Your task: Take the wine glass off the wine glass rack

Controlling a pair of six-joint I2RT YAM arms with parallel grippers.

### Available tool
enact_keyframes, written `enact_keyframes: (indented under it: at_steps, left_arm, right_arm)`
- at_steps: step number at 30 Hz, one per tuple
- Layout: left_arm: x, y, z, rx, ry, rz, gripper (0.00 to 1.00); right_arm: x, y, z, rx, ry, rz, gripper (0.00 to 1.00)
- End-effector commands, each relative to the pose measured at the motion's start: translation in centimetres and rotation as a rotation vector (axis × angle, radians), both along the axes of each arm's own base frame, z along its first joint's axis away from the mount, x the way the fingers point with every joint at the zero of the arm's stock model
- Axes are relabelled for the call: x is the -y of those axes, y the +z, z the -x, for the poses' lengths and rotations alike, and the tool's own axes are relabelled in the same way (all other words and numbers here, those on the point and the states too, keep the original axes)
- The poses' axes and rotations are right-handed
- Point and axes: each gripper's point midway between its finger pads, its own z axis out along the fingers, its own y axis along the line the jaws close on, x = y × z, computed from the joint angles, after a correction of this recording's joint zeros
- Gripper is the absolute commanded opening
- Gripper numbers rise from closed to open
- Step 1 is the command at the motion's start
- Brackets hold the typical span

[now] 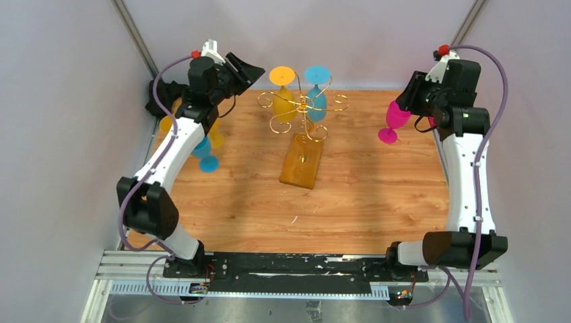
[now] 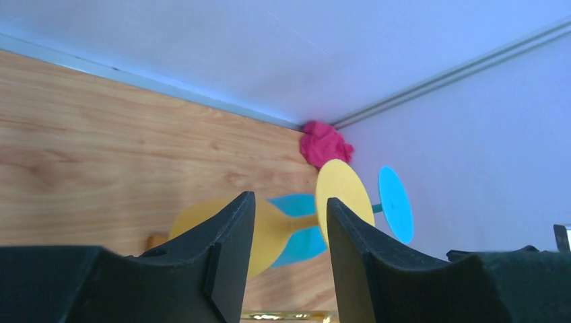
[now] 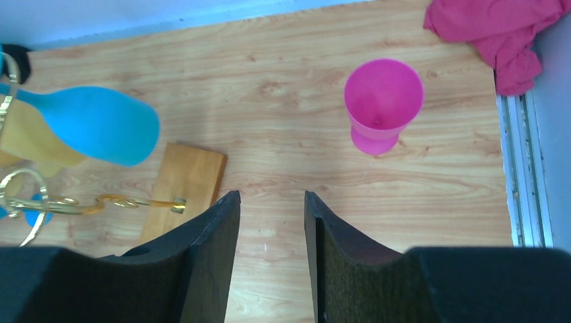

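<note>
The yellow glass's foot [image 1: 281,76] [image 2: 341,199] stands above the wire, to the right in the top view. My left gripper slides across and closes on the edge of the glass's foot next.
The gold wire wine glass rack [image 1: 306,108] stands mid-table on its wooden base [image 1: 301,161]. A yellow wine glass [image 1: 283,99] and a blue wine glass [image 1: 316,99] hang upside down on it. My left gripper [image 1: 248,70] is open and empty, raised left of the rack. In the left wrist view [image 2: 289,202] the yellow glass [image 2: 276,229] and the blue glass [image 2: 394,202] lie beyond its fingers, apart from them. My right gripper [image 1: 407,97] is open and empty at the far right. Its wrist view [image 3: 269,198] shows the blue glass [image 3: 94,124] and the base [image 3: 185,185] to the left.
A pink glass [image 1: 394,121] stands upright on the table by my right gripper, also in the right wrist view [image 3: 382,104]. A pink cloth [image 3: 498,33] lies in the back right corner. A yellow and a blue glass [image 1: 205,158] sit under my left arm. Side walls are close.
</note>
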Motion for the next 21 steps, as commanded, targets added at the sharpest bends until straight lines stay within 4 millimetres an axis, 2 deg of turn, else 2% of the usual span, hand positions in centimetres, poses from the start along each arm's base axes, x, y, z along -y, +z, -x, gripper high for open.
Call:
enact_keyframes:
  at_steps: [1,6,16,21]
  left_arm:
    - [2.9,2.1,-0.9,0.044,-0.14,0.156,0.48]
    - [3.1,1.3,-1.2,0.023,-0.147,0.168,0.47]
    - [3.4,1.7,-1.0,0.03,-0.167,0.181,0.46]
    - [4.0,1.0,-1.0,0.012,-0.188,0.185,0.45]
  right_arm:
    - [-0.7,1.7,0.6,0.074,0.019,-0.037,0.45]
    - [-1.0,1.7,0.9,0.089,0.025,-0.045,0.45]
    - [-1.2,1.9,1.0,0.102,0.035,-0.053,0.44]
    - [-1.2,2.2,1.0,0.111,0.035,-0.054,0.43]
